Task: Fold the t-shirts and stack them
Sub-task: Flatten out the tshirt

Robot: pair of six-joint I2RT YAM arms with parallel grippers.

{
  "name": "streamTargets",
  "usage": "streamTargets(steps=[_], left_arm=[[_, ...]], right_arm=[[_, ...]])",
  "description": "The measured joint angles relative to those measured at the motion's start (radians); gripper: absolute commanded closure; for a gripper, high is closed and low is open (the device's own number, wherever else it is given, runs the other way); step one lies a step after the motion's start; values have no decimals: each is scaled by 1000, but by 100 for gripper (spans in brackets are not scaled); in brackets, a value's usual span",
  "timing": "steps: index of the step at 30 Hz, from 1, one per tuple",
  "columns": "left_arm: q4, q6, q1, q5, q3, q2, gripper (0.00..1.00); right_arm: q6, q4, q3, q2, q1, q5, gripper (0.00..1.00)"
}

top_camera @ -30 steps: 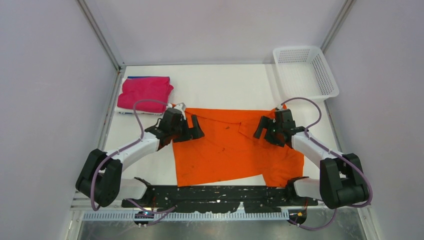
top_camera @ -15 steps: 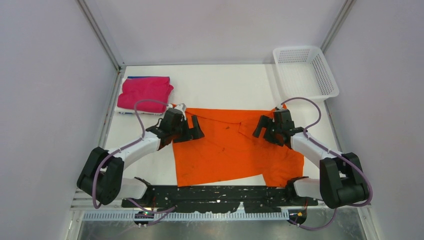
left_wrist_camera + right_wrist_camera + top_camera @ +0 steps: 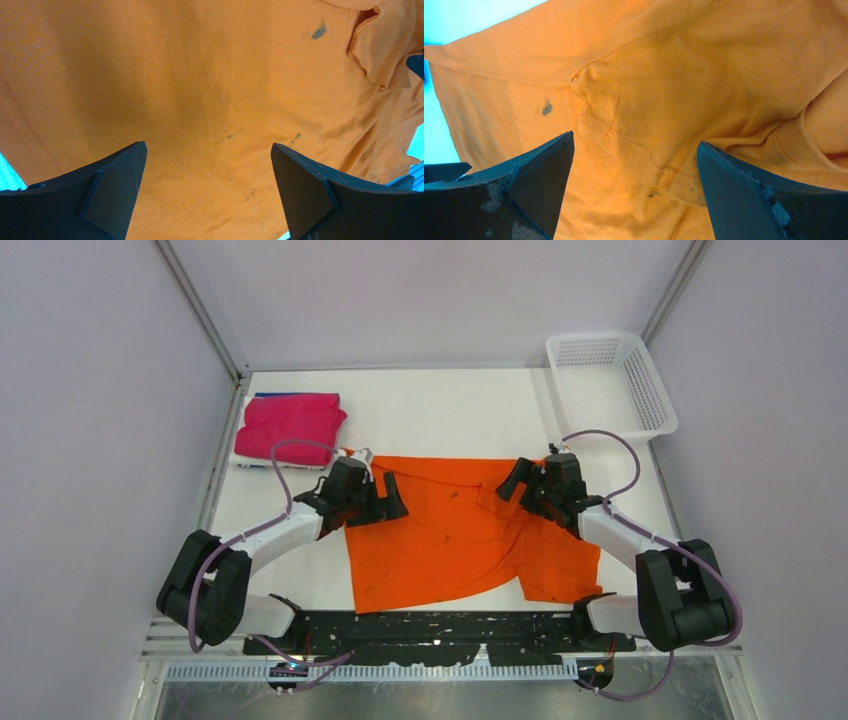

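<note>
The stitched corner of the t-shirt's flap is beneath one finger, so my right gripper needs to move over that corner, to the right in the wrist view, then go down and close.
The orange t-shirt [image 3: 450, 540] lies spread on the white table, with a folded-over flap and creases near its right shoulder. My left gripper [image 3: 392, 502] hovers open over the shirt's left upper part. In the left wrist view only orange cloth [image 3: 200, 75] shows between its fingers [image 3: 207, 145]. My right gripper [image 3: 510, 482] stands open over the right upper part. A stitched seam of the orange cloth [image 3: 674, 75] lies between that gripper's [image 3: 635, 138] jaws. A folded magenta t-shirt [image 3: 290, 425] sits at the back left, and a blue edge [image 3: 282, 395] peeks out behind it.
A white mesh basket [image 3: 610, 385] stands at the back right corner. Pale walls and metal posts close in the table on three sides. Bare table top [image 3: 440, 415] lies between the orange shirt and the back wall.
My right gripper has moved a little up and to the left over the shirt, and the shirt's right side has bunched inward. The left gripper has hardly moved.
</note>
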Motion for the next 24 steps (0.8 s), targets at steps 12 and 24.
streamTargets(steps=[12,24], left_arm=[[0,1,0,1,1,20,0],[0,4,0,8,3,20,0]], right_arm=[[-29,-26,21,-28,0,19,3],[-100,-266,26,-118,0,135,30]])
